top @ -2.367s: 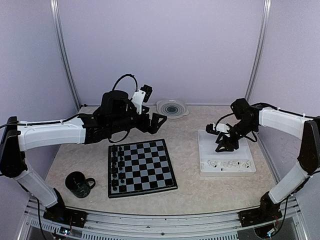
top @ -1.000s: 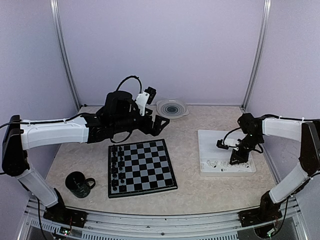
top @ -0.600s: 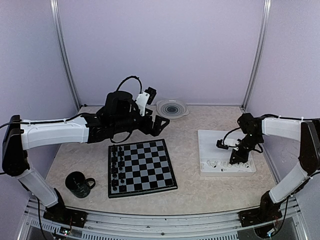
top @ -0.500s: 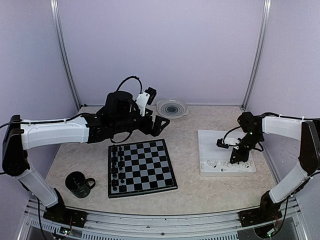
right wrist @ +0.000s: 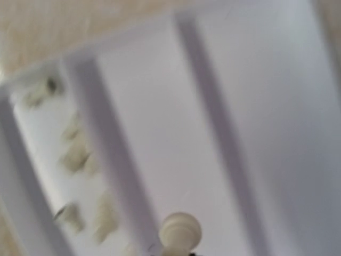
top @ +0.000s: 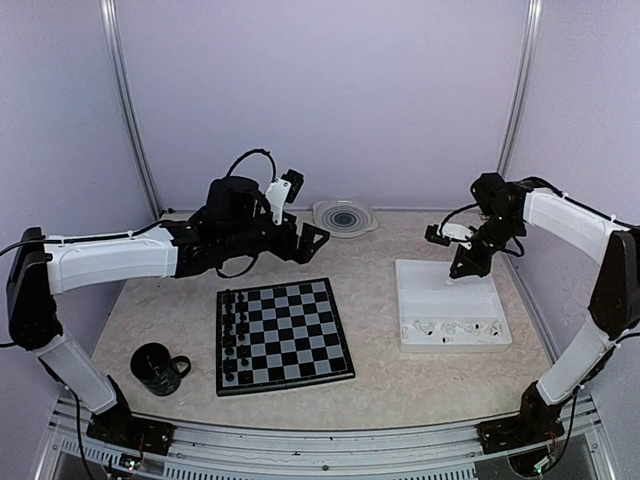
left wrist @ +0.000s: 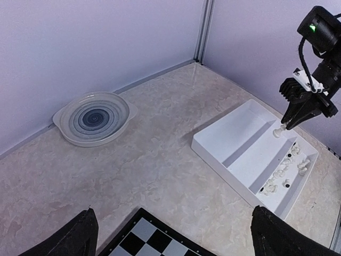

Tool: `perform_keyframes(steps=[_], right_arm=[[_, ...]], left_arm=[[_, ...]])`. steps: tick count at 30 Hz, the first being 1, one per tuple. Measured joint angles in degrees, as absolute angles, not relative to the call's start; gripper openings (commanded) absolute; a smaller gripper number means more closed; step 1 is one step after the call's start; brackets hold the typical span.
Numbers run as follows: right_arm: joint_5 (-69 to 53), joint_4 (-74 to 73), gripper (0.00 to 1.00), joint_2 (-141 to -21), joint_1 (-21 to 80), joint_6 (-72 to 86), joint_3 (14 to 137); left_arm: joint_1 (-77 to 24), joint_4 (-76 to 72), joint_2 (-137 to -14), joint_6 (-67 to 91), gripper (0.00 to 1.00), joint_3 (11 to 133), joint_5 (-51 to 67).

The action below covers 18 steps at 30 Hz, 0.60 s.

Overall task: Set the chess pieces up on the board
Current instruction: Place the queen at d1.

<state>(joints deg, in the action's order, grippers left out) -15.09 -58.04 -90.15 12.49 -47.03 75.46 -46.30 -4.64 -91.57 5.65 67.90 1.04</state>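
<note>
The white piece goes left in the top view next, then down onto the board's tray-side column, where my right gripper releases it, since that column is empty.
The board lies at the table's middle, with black chess pieces along its two left columns. Its corner shows in the left wrist view. Several white chess pieces lie in the near compartment of the white tray. My right gripper is shut on one white piece and holds it above the tray's far part. That piece also shows in the left wrist view. My left gripper hovers open and empty above the board's far edge, its fingers wide apart.
A striped grey plate sits at the back, also in the left wrist view. A black mug stands at the near left of the board. The tray has long dividers.
My right gripper rose out of the tray's near compartment with a white piece and moved toward the tray's far end. My left arm shifted slightly left.
</note>
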Motion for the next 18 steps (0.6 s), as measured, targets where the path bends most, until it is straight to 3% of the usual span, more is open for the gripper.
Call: perform_keyframes(steps=[18], right_arm=[[-15.18, -57.49, 0.00, -112.20, 34.26, -45.08, 98.83]], left_arm=[[-43.09, -4.64, -89.60, 4.86, 0.99, 67.90, -4.75]])
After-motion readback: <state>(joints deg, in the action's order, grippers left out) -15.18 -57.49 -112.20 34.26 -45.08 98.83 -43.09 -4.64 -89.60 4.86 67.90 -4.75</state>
